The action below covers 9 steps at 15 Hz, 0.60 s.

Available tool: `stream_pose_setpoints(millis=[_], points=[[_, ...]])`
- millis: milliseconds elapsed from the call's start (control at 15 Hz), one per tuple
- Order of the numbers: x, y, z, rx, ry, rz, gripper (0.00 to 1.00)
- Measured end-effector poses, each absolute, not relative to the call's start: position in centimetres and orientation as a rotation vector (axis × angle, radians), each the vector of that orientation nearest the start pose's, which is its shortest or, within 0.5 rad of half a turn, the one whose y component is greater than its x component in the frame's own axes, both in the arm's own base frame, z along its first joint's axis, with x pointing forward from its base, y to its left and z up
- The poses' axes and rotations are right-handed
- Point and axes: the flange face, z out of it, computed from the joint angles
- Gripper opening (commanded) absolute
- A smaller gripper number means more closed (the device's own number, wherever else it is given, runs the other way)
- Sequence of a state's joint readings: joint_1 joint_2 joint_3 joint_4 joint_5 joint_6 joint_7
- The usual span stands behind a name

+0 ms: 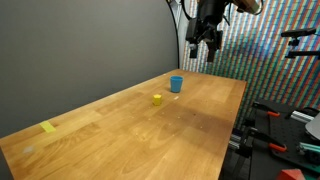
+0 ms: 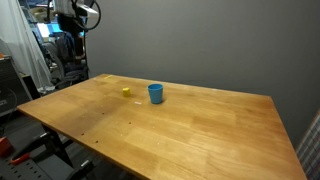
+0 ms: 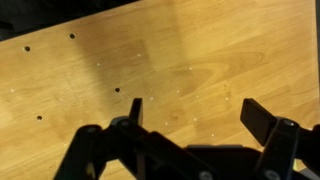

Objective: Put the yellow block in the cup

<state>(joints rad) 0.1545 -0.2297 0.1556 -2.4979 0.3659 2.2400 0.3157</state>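
Note:
The gripper moves across the table next, then down with its fingers around the yellow block, since the block sits well below and away from the open gripper.
The tiny yellow block sits on the wooden table, a short way from the small blue cup. Both also show in the other exterior view, the yellow block beside the blue cup. My gripper hangs high above the table's far end, well away from both; it also shows in an exterior view. In the wrist view the gripper is open and empty over bare wood. Block and cup are out of the wrist view.
A flat yellow tape patch lies on the table near one end. A patterned panel stands behind the arm. Clamps and gear stand beside the table edge. Small holes dot the tabletop.

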Motion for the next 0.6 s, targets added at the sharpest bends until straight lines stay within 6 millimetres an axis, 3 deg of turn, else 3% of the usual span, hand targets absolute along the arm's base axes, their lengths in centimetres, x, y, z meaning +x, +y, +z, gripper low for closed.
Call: stream_pose_setpoints(millis=[267, 600], points=[[47.3, 16.4, 33.8, -2.925, 0.485, 0.112, 1.00], [54.4, 18.3, 28.5, -3.042, 0.643, 0.091, 1.00]])
